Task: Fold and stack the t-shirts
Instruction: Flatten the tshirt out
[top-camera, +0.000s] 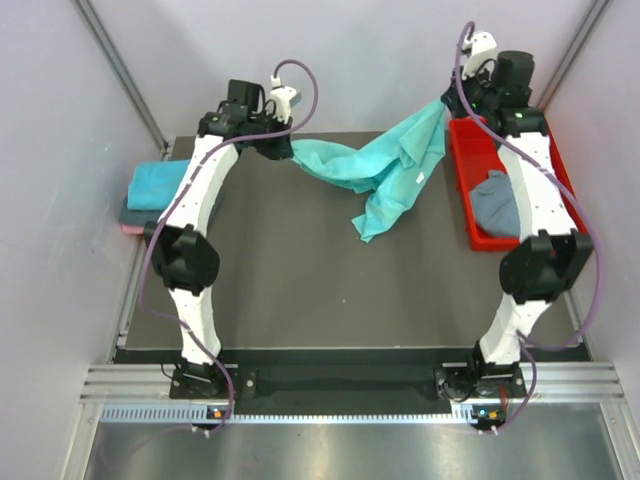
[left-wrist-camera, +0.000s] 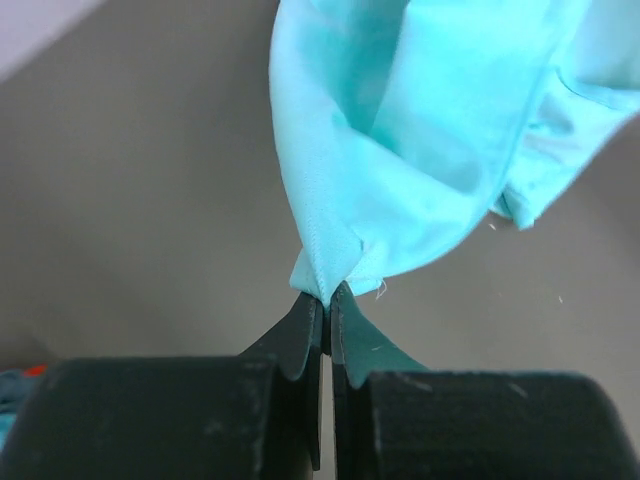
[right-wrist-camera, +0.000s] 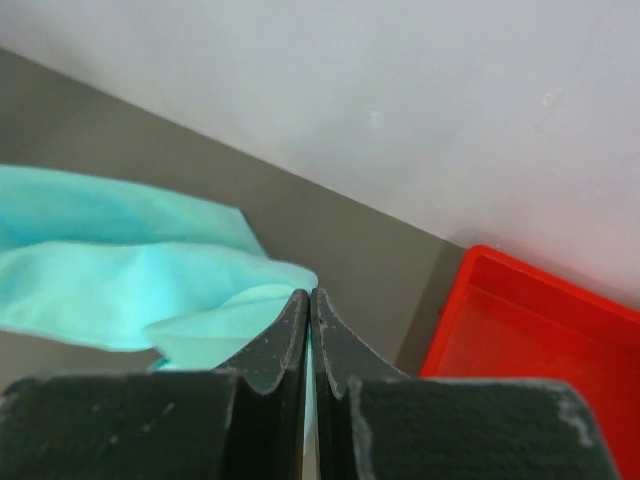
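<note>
The robot's left gripper will next move back and down onto the bare mat, below it toward the robot's base, and let go of the t-shirt's corner where there is open space.
A turquoise t-shirt (top-camera: 385, 170) hangs stretched between my two grippers at the far side of the table, its lower part drooping onto the mat. My left gripper (top-camera: 283, 148) is shut on one corner of it (left-wrist-camera: 400, 150), the cloth pinched at the fingertips (left-wrist-camera: 310, 310). My right gripper (top-camera: 450, 100) is shut on the other end (right-wrist-camera: 130, 270), near the red tray's far corner. A slate grey-blue t-shirt (top-camera: 497, 203) lies bunched in the red tray (top-camera: 465, 175). A folded teal t-shirt (top-camera: 158, 185) lies on a dark grey-blue one, with a pink one (top-camera: 130, 226) beneath, at the table's left edge.
The dark mat (top-camera: 330, 290) covers the table. Grey walls close in at the back and both sides. The red tray (right-wrist-camera: 540, 330) stands at the right edge, close to my right gripper.
</note>
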